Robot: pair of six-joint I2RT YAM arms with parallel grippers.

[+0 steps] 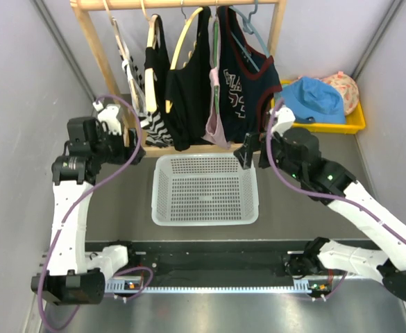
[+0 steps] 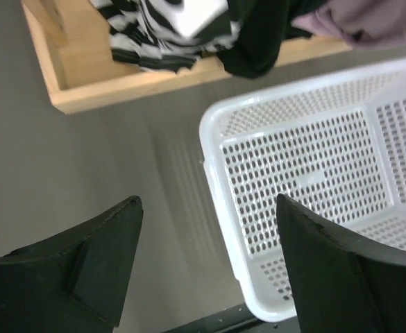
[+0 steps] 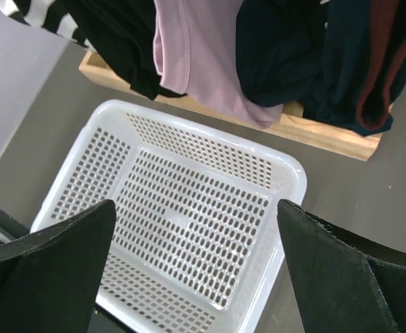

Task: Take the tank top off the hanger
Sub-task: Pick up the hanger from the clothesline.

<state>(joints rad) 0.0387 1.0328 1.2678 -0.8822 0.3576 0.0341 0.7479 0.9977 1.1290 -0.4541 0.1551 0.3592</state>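
The robot should next raise its left gripper outward, tilt it up and close it on the near arm of the striped top's hanger (image 1: 128, 71), since the hanger is high above the base of the rack.
Several tank tops hang on hangers from a wooden rack (image 1: 91, 48): a striped one (image 1: 157, 125), a black one (image 1: 189, 90), a pink one (image 1: 215, 104) and a navy one with dark red trim (image 1: 248, 76). My left gripper (image 1: 130, 149) is open and empty, well above the table in front of the rack's left side. In the left wrist view (image 2: 208, 208) it hovers over the table beside the basket's corner. My right gripper (image 1: 248, 154) is open and empty below the navy top. In the right wrist view (image 3: 196, 208) it is above the basket, with the pink top (image 3: 196, 48) and navy top (image 3: 369, 55) ahead.
A white perforated basket (image 1: 157, 191) sits empty on the table between the arms, in front of the rack's wooden base (image 2: 119, 80). A yellow bin (image 1: 352, 125) at the back right holds a blue hat (image 1: 314, 97) and a patterned hat (image 1: 343, 83).
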